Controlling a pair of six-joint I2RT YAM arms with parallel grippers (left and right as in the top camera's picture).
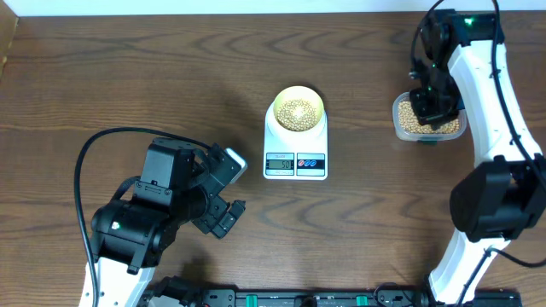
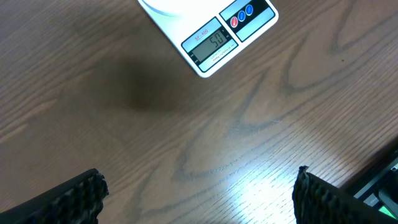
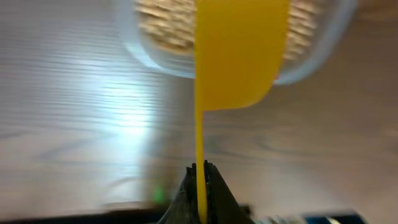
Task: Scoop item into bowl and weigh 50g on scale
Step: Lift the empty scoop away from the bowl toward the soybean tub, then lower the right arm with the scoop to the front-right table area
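The scale (image 1: pixel 295 162) already shows the weight, so my right gripper should next bring the scoop (image 3: pixel 239 53) back from the tub down to the table and let go of it.
The pale cream bowl (image 1: pixel 296 108) holds tan beans (image 1: pixel 296 112) and sits on the white scale (image 1: pixel 295 162). The scale's display (image 2: pixel 211 42) reads about 50 in the left wrist view. More beans (image 1: pixel 408 119) fill a clear plastic tub (image 1: pixel 401 130) at the right. My right gripper (image 3: pixel 201 171) is shut on the handle of a yellow scoop (image 3: pixel 239 53), held over the tub; the view is blurred. In the overhead view it is over the tub (image 1: pixel 432 107). My left gripper (image 2: pixel 199 193) is open and empty, high over bare table left of the scale.
The wooden table (image 1: pixel 128 77) stretches wide to the left and back. My left arm's black body (image 1: pixel 162 209) sits at the front left. A black rail (image 1: pixel 299 298) runs along the front edge.
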